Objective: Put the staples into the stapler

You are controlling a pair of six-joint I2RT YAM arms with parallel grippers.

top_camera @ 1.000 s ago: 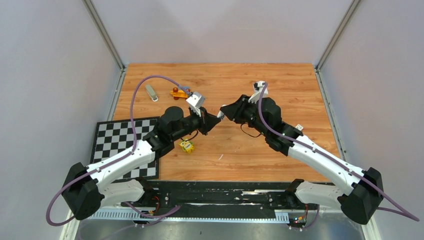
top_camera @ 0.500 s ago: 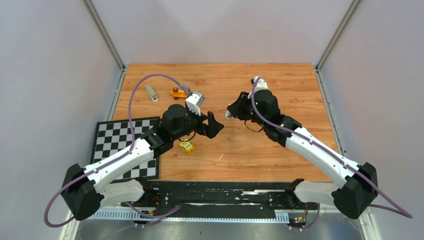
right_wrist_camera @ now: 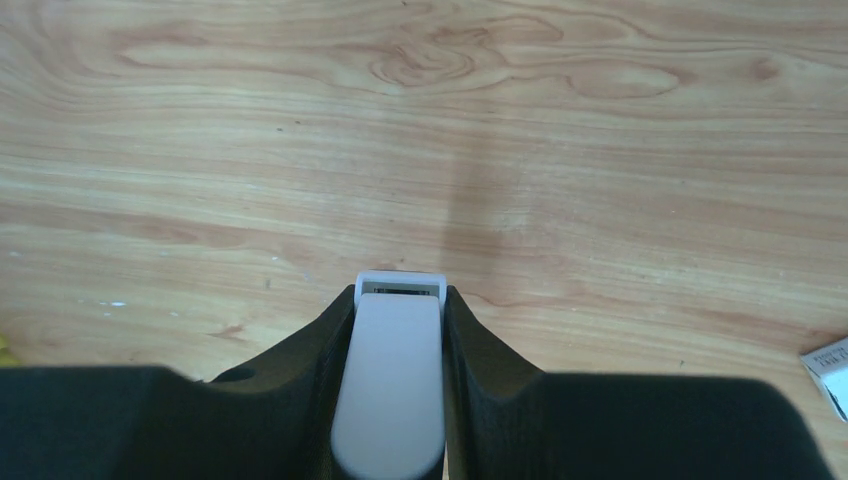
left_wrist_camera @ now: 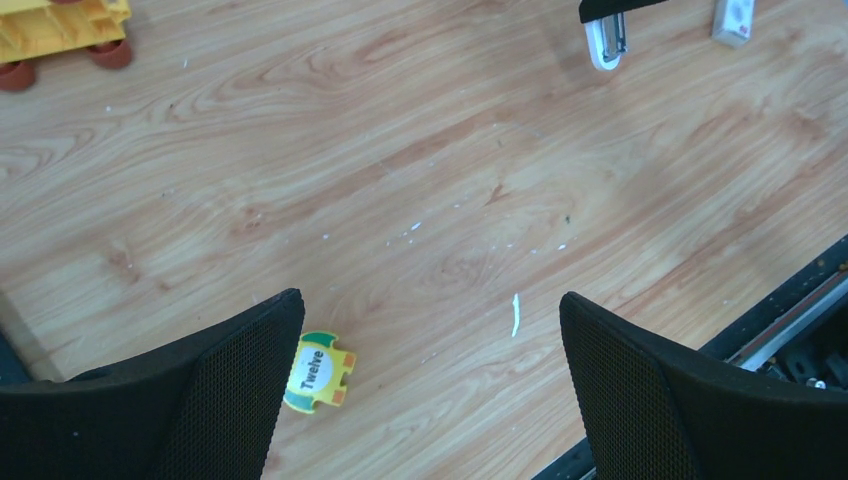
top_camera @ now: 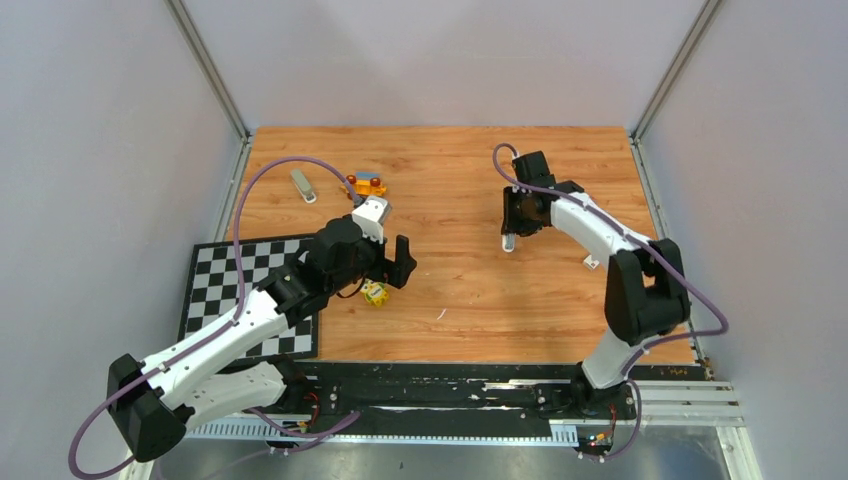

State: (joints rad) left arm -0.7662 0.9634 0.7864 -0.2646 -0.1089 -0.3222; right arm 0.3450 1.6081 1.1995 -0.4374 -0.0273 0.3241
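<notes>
The tip of the white stapler point(top_camera: 509, 243) is still above the boards, so the robot's right gripper next needs to go down until the stapler rests on the bare wood below, and then release it.
A small white stapler point(right_wrist_camera: 392, 380) is clamped between the black fingers of my right gripper point(right_wrist_camera: 398, 300), with its front end poking out over the wood. From above, the right gripper point(top_camera: 511, 230) points down at the table's right middle, and the stapler's point(top_camera: 509, 243) tip is still well above the boards. The left wrist view shows the stapler point(left_wrist_camera: 604, 42) far off at the top. My left gripper point(left_wrist_camera: 430, 310) is wide open with nothing between its fingers, hovering left of centre point(top_camera: 398, 262). The staples are likely in the small white box on the right.
A yellow "Twelve" puzzle piece point(left_wrist_camera: 318, 372) lies by my left finger. An orange toy point(top_camera: 365, 184) and a grey-white oblong object point(top_camera: 303, 185) sit at the back left. A checkered mat point(top_camera: 240, 275) covers the left edge. A small white box point(left_wrist_camera: 733, 20) lies to the right of the stapler, and a thin pale sliver point(left_wrist_camera: 515, 315) near the front.
My left gripper has opened wide and drawn back to the left. The right arm has swung away to the right with the stapler and now points down.
</notes>
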